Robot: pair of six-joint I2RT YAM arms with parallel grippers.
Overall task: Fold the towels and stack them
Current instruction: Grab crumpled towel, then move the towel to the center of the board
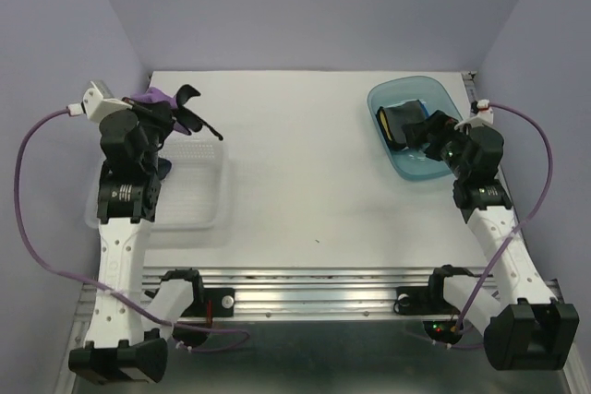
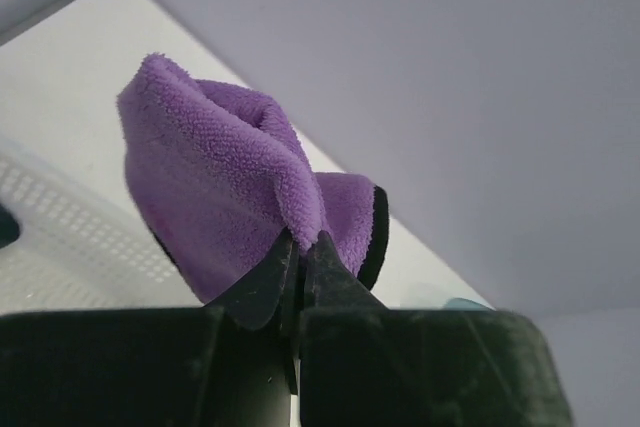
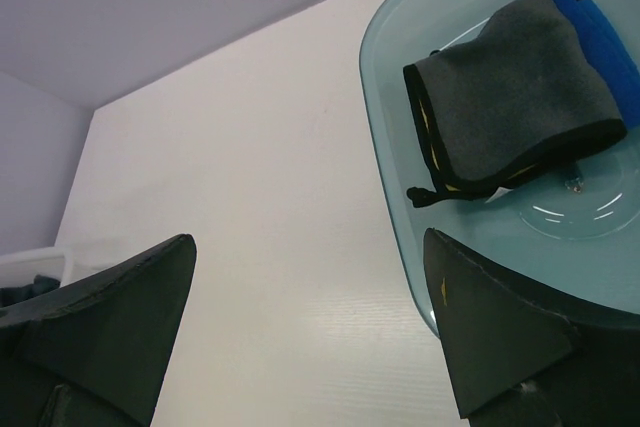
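My left gripper will bring the purple towel to the right, between the basket and the teal tray, to let go of it.
My left gripper [image 1: 164, 106] is raised over the back edge of the white mesh basket [image 1: 199, 200]. It is shut on a purple towel [image 2: 210, 177] with black edging, and a fold of the cloth is pinched between the fingertips [image 2: 322, 252]. A dark navy towel [image 1: 164, 170] lies in the basket under the arm. My right gripper [image 3: 308, 242] is open and empty, hovering at the near left rim of the teal tray [image 3: 385, 147]. In the tray, a folded dark grey towel [image 3: 510, 87] with black edging lies on a folded bright blue towel [image 3: 600, 37].
The basket stands at the table's left, the teal tray [image 1: 392, 99] at the back right. Bare white table [image 1: 305, 154] lies between them. Lilac walls close in the back and both sides.
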